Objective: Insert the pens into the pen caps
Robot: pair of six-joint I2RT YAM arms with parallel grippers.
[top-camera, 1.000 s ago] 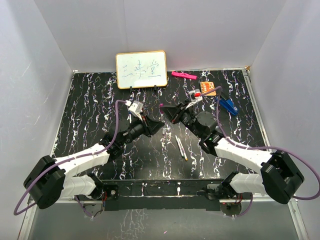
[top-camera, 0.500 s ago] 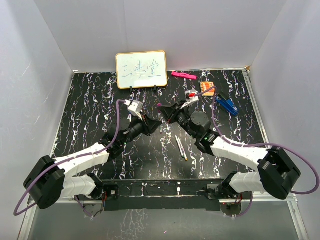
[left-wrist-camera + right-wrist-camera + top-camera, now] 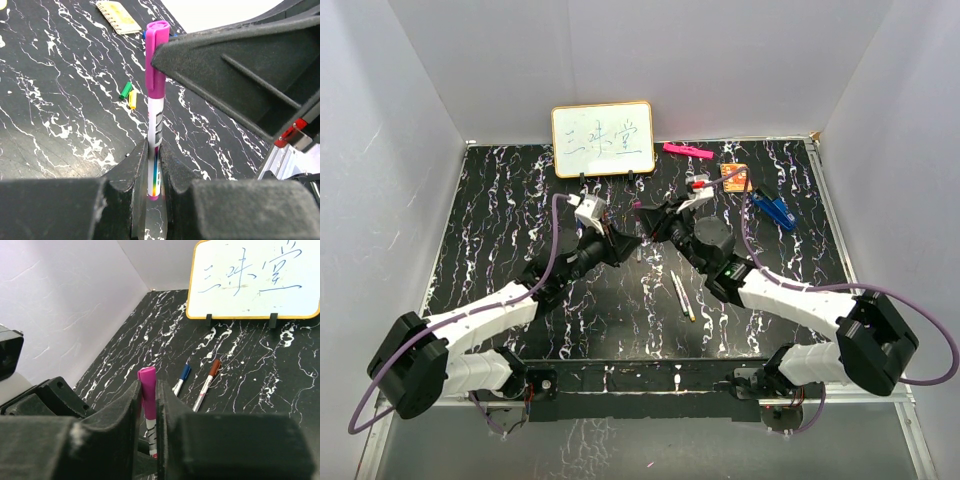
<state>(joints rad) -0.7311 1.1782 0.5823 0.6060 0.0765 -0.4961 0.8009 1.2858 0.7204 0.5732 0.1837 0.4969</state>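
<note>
The white pen is capped in purple, so next I should tilt my left gripper down, lower it onto the tabletop [image 3: 619,216] beside the pen with the red-brown cap, and let go of the white pen's body.
My left gripper [image 3: 154,150] is shut on the white barrel of a pen [image 3: 155,125] and holds it upright above the table. A purple cap [image 3: 154,55] sits on the pen's top end. My right gripper [image 3: 148,390] is shut on that purple cap [image 3: 147,385]. The two grippers meet at mid-table in the top view, left [image 3: 623,243] and right [image 3: 650,216]. A green cap [image 3: 125,90] and a yellow cap [image 3: 132,99] lie loose on the table. Two uncapped pens [image 3: 679,293] lie in front of the grippers. A blue-capped pen [image 3: 181,379] and a red-brown-capped pen [image 3: 207,384] lie near the whiteboard.
A small whiteboard [image 3: 603,139] stands at the back. A pink highlighter [image 3: 687,151], an orange notebook [image 3: 736,176] and a blue clip [image 3: 778,211] lie at the back right. White walls close in the table on three sides.
The right gripper has moved left and back toward the left gripper, with the purple cap in it. The left gripper has shifted slightly back. The two are now closer together.
</note>
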